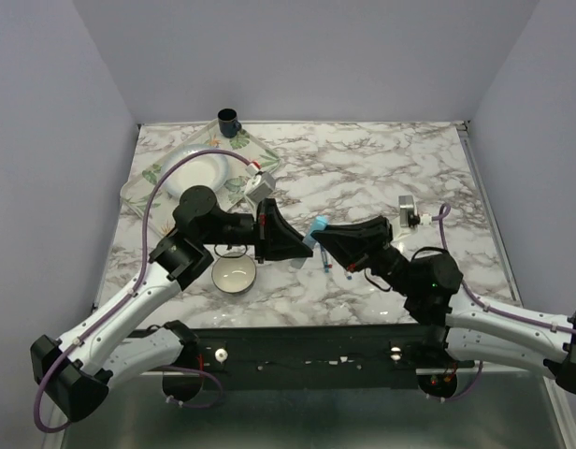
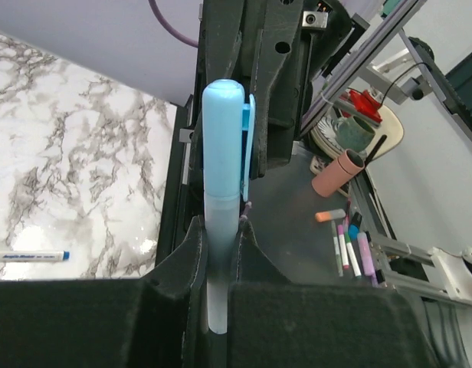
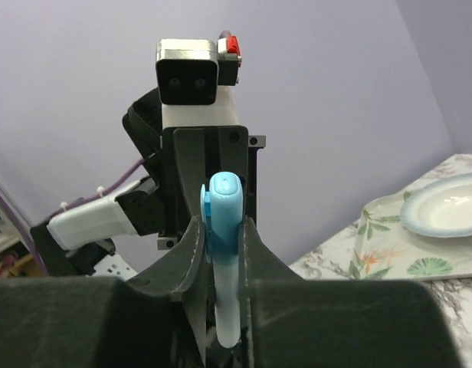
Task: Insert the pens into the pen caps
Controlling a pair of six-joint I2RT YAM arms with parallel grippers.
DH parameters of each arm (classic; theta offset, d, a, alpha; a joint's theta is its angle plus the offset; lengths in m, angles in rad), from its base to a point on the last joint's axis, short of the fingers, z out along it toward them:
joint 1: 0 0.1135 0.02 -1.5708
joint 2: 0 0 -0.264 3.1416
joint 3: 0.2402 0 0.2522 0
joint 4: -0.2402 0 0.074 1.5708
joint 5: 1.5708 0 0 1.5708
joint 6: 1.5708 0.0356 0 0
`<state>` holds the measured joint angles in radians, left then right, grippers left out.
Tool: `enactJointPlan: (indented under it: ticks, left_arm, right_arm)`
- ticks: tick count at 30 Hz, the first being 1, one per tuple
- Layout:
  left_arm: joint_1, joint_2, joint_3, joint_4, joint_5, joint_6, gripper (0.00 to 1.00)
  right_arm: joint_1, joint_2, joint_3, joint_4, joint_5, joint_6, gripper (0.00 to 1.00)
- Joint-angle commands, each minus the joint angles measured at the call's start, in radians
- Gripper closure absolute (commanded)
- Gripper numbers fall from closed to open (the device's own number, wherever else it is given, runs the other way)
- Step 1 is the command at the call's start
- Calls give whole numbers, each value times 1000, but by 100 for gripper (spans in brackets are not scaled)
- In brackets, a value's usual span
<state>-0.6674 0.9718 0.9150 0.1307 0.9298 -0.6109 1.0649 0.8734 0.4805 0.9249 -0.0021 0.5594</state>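
The pen needs to lie flat on the tabletop beside the blue pieces, so the robot's left gripper has to tilt downward first and then let go of the pen.
The thick light blue pen [image 2: 217, 230] stands nearly upright between my two grippers, with the light blue pen cap [image 2: 224, 138] on its top end. My left gripper [image 2: 218, 222] is shut on the pale barrel just below the cap. My right gripper [image 3: 223, 222] is shut on the lower part of the cap [image 3: 224, 211]. In the top view they meet above the table's middle, left gripper [image 1: 302, 245] facing right gripper [image 1: 320, 239]. A thin white pen with a blue end [image 2: 29, 255] lies on the marble. Small blue and red pieces [image 1: 348, 272] lie under the right gripper, too small to name.
A small empty bowl [image 1: 234, 273] sits near the front, under the left arm. A leaf-patterned tray [image 1: 260, 150] with a white plate [image 1: 196, 173] and a dark cup [image 1: 229, 122] stands at the back left. A small grey camera [image 1: 407, 208] sits on the right arm.
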Motion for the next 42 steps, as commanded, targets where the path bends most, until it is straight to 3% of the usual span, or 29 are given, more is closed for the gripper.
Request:
enactJointPlan:
  ticks: [1, 4, 7, 13, 19, 21, 25, 32, 42]
  left_arm:
    - [52, -74, -36, 215, -310, 42, 100]
    - [52, -99, -74, 189, -318, 37, 100]
    - [52, -122, -110, 152, -332, 33, 100]
    - [51, -84, -134, 29, -473, -68, 100]
    - [51, 78, -229, 12, -569, -229, 100]
    - [48, 135, -298, 136, -548, -277, 100]
    - [12, 318, -347, 228, -597, -368, 100]
    - [-40, 537, -318, 296, -672, -434, 100]
    - [-54, 737, -206, 244, -706, -463, 84]
  right_arm:
    - [83, -59, 29, -515, -60, 31, 58]
    - [84, -140, 95, -606, 32, 11, 30]
    - [84, -211, 128, -701, 91, 33, 15]
    - [83, -347, 86, -837, 172, 103, 0]
    - [84, -485, 24, -922, 254, 169, 0]
    - [83, -514, 0, -923, 257, 175, 0]
    - [83, -554, -23, -975, 246, 180, 0]
    - [84, -635, -62, -1018, 238, 214, 0]
    - [83, -738, -79, -1074, 246, 214, 0]
